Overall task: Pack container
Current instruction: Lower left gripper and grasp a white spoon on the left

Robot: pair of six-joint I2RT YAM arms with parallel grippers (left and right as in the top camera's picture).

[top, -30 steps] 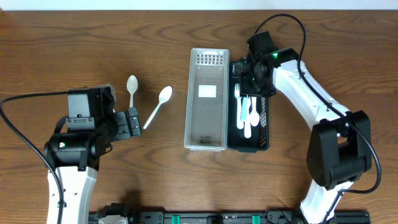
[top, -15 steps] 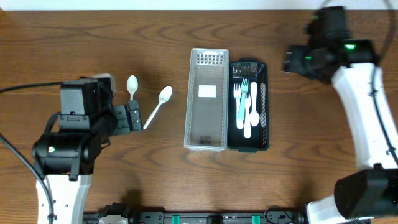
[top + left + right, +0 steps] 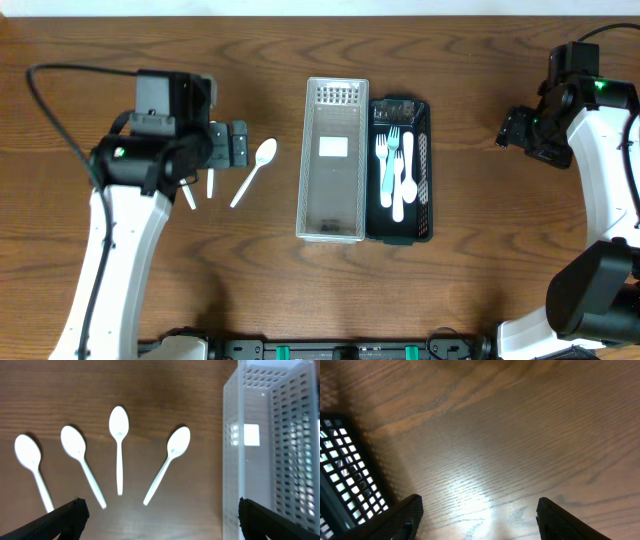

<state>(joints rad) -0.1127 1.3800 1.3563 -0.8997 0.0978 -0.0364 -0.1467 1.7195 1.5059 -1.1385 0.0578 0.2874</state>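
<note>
The robot's left gripper will next move toward the gray container, then go down to the nearest spoon's handle close to the spoon's bowl, since bare wood lies on both sides.
Several white plastic spoons [image 3: 119, 445] lie fanned on the wood left of the gray perforated container [image 3: 270, 450]. In the overhead view only one spoon [image 3: 255, 168] shows whole; the others are mostly hidden under my left arm. My left gripper [image 3: 160, 522] is open and empty above the spoons [image 3: 225, 147]. The gray container [image 3: 333, 215] is empty. The black mesh container [image 3: 425, 190] beside it holds white and teal forks [image 3: 386, 165]. My right gripper [image 3: 515, 128] is open and empty over bare table, right of the black container [image 3: 340, 470].
The two containers stand side by side at the table's middle. My right arm's base stands at the lower right [image 3: 590, 300]. Bare wood lies between the black container and the right gripper.
My right gripper has pulled away from the black container to the far right. My left arm has moved toward the far side and right, over the spoons.
</note>
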